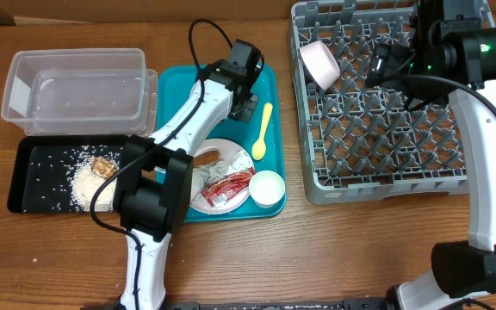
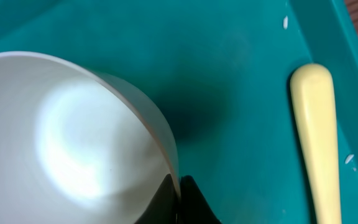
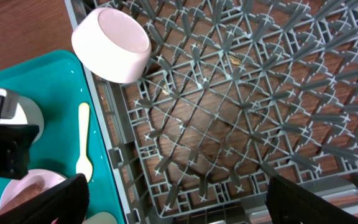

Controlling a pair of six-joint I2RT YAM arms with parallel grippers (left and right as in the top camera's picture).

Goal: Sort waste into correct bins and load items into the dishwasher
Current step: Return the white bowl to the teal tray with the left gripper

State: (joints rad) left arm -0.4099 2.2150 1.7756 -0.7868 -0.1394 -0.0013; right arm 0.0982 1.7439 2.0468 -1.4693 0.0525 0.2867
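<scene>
The white bowl's spoon-side rim gets my open right gripper next, down from over the rack, since that bowl under my left gripper still stands on the tray.
My left gripper is over the back of the teal tray, also seen from overhead. Its jaws are shut on the rim of a white cup, one finger inside and one outside. The cup is mostly hidden under the gripper in the overhead view; part of it shows in the right wrist view. A yellow spoon lies on the tray just right of it. My right gripper is open and empty above the grey dish rack. A pink bowl lies tilted in the rack's back left corner.
On the tray's front are a pink plate with food scraps and a red wrapper, and a small white bowl. A clear plastic bin stands at the back left. A black tray with rice and scraps lies in front of it.
</scene>
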